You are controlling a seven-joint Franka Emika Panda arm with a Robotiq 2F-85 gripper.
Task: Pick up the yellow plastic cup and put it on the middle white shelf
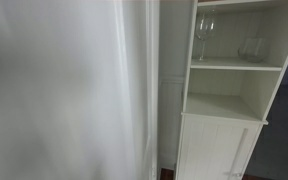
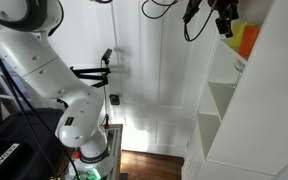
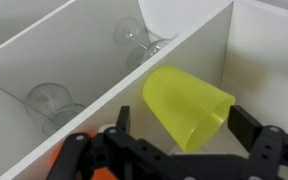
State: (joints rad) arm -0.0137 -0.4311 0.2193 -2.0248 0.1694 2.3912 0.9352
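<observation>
My gripper should next move in toward the yellow cup and pinch one side of it at the rim (image 3: 185,146), as the cup's opening faces my spread fingers.
The yellow plastic cup (image 3: 189,105) sits upright between my gripper's (image 3: 184,116) spread fingers in the wrist view. The left finger is clear of it and the right finger is at its rim. The gripper is open. The cup's base is at the middle white shelf (image 3: 134,88), the thin board just above the compartment with the glasses. I cannot tell whether the cup rests fully on it. In an exterior view the cup (image 2: 245,36) is beside the gripper (image 2: 224,24), high at the cabinet. In an exterior view (image 1: 239,5) only the shelf's edge shows, and the cup and gripper are out of frame.
A clear wine glass (image 1: 204,35) and a clear glass tumbler (image 1: 252,48) stand one shelf lower; both show in the wrist view (image 3: 132,38) (image 3: 46,100). Below is the thick ledge (image 1: 224,112) of the panelled base. White cabinet walls close both sides.
</observation>
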